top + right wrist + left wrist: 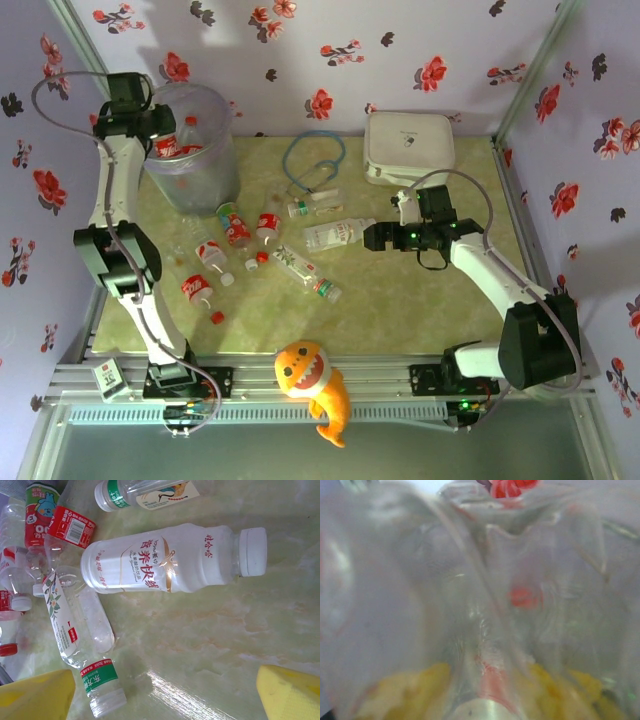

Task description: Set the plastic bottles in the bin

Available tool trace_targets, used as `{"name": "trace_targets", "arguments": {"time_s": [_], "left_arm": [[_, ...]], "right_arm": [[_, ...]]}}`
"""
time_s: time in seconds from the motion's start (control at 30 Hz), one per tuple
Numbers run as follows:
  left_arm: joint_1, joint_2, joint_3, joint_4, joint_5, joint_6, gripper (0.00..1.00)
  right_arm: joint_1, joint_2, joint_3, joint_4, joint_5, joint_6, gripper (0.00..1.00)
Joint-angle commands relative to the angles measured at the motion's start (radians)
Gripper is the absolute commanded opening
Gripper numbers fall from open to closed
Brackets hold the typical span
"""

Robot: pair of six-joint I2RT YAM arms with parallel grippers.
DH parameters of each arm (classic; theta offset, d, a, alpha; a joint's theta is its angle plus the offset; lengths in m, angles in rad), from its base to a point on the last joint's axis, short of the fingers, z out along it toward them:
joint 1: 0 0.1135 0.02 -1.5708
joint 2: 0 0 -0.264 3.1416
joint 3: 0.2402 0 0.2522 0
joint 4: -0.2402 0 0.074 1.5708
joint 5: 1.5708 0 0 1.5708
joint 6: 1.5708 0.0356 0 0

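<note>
The left gripper shifts from the bin's rim toward the bin's middle next and releases the red-labelled bottle (171,148).
My left gripper (160,128) hangs over the left rim of the bin (205,170), shut on a clear red-labelled plastic bottle (171,148). In the left wrist view that bottle (490,680) is a blur pinched between the yellow pads (405,695). Several more plastic bottles lie on the table, among them a milky white-capped one (338,235) and a green-labelled one (305,272). My right gripper (372,237) stands open just right of the milky bottle (165,560). Bare table lies between its pads (290,690), and the green-labelled bottle (75,635) is by the left pad.
A white square case (408,145) sits at the back right, with a blue cable loop (313,155) to its left. An orange plush fish (315,380) lies at the near edge. Red caps (217,318) sit on the necks of some of the bottles.
</note>
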Motion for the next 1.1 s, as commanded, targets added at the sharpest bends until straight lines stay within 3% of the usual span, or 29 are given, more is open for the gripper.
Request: {"name": "trace_targets", "arguments": {"time_s": [0.0,0.4,0.47,0.53,0.7,0.83,1.07], "left_arm": [[-0.013,0.011,0.048,-0.104,-0.055,0.046,0.07],[-0.042,0.046,0.03,-0.138,-0.076,0.014,0.1],[-0.042,0.046,0.024,-0.138,-0.08,0.011,0.19],[-0.042,0.045,0.021,-0.136,-0.085,0.011,0.45],[-0.042,0.045,0.019,-0.132,-0.086,0.007,0.69],[-0.043,0.043,0.019,-0.13,-0.085,0.008,0.8],[-0.054,0.015,0.018,-0.13,-0.087,0.016,0.87]], "right_arm": [[-0.005,0.003,-0.013,0.026,0.021,-0.003,0.94],[-0.006,-0.01,-0.015,0.006,0.039,-0.029,0.95],[-0.006,-0.01,-0.013,0.005,0.041,-0.033,0.95],[-0.006,-0.008,-0.011,0.004,0.043,-0.034,0.95],[-0.006,0.0,-0.007,0.003,0.043,-0.035,0.95],[-0.006,0.002,-0.005,0.005,0.043,-0.034,0.95],[-0.005,0.001,-0.001,0.009,0.046,-0.03,0.95]]}}
